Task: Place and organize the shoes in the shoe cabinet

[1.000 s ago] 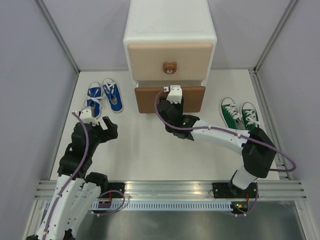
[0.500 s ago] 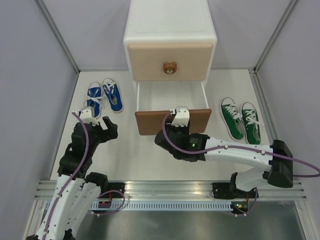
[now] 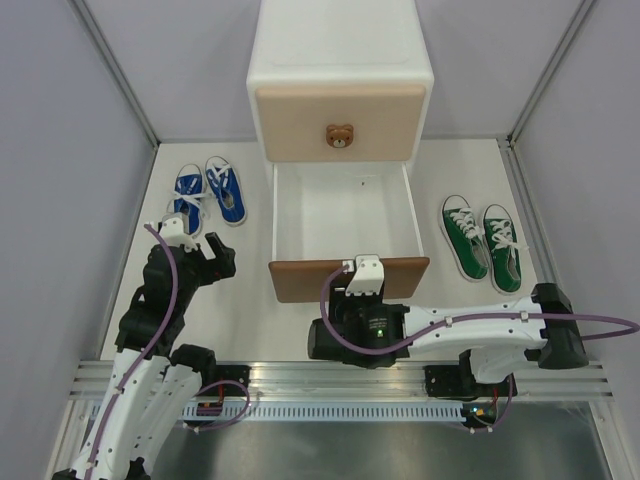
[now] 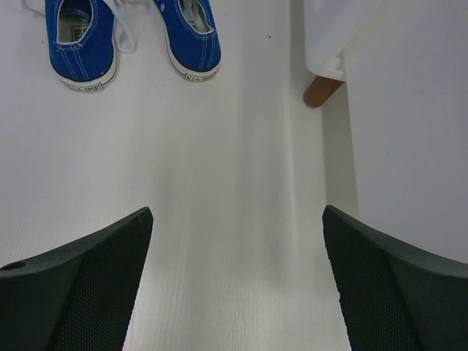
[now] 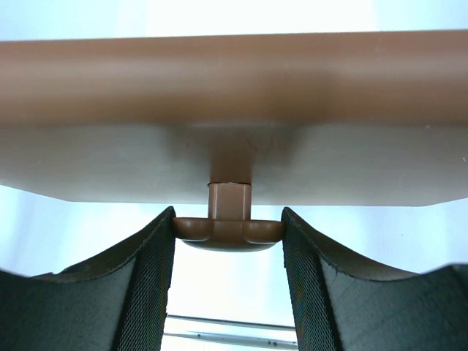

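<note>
The lower drawer's empty inside is already wide open, so the robot's right gripper will next move slightly farther back toward the metal bar and then let go of the drawer's knob [image 5: 229, 232].
The white shoe cabinet [image 3: 340, 45] stands at the back, its beige upper drawer [image 3: 338, 122] closed. Its brown lower drawer [image 3: 348, 279] is pulled far out, showing a white inside with nothing in it. My right gripper [image 3: 363, 272] is shut on the lower drawer's knob [image 5: 228, 232], both pads touching its sides. The blue shoes [image 3: 208, 192] lie left of the cabinet, also the blue shoes [image 4: 131, 36] at the top of the left wrist view. The green shoes [image 3: 482, 240] lie to the right. My left gripper [image 3: 200, 250] hangs open just in front of the blue pair.
A brown cabinet foot [image 4: 322, 91] shows beside the white drawer wall [image 4: 409, 131]. Grey walls close in both sides. A metal rail [image 3: 340, 380] runs along the near edge.
My right gripper has drawn the lower drawer out toward the near edge, from barely open to far out. The left arm has not moved.
</note>
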`<state>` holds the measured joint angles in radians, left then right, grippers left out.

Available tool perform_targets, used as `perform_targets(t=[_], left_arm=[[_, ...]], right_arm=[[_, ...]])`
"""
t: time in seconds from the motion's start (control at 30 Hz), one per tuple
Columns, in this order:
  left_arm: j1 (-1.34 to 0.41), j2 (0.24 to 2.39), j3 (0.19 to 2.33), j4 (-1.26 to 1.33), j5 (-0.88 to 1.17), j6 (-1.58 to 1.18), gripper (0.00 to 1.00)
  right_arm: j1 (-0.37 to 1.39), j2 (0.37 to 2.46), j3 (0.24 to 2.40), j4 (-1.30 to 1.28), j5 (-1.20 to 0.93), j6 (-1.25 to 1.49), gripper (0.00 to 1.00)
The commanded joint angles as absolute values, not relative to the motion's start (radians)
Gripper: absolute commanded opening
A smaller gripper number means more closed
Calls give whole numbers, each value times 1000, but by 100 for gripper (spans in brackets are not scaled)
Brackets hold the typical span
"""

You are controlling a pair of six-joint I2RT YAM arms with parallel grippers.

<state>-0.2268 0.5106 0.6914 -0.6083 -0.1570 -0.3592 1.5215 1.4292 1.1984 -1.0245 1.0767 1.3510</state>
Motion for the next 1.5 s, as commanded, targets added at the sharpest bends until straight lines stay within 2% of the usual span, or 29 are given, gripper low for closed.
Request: perform_targets(t=[0.0,0.5,0.63,0.7,0.87,0.97,1.1,1.47], left_arm=[[-229,515,690,-566,-176,-322,100],[-229,519,690,-568,-178,-322,100],[-229,522,690,-566,-176,-322,100],[-229,522,690,-566,-176,-322,100],[-229,522,689,-566,-175,-322,100],[-229,522,689,-568,-173,-321,100],[-229,523,689,-566,-170,-322,100],[-229,528,689,-566,-164,-322,100]], right_arm=[[1574,1465,1264,-1153,1103,1566,34],[1652,1483,1285,-1132,1078,1605,38],[1666,1516,1334,-1143,1083,1594,42],[1674,1523,1345,-1155,1088,1592,50],[1675,1496,1318,-1222,1104,1647,54],[1677,1454,1289,-1226,1101,1658,78],[1689,1404,1264,-1161,1075,1544,98],[1704,1260,1393,-1175,1003,1299,98]])
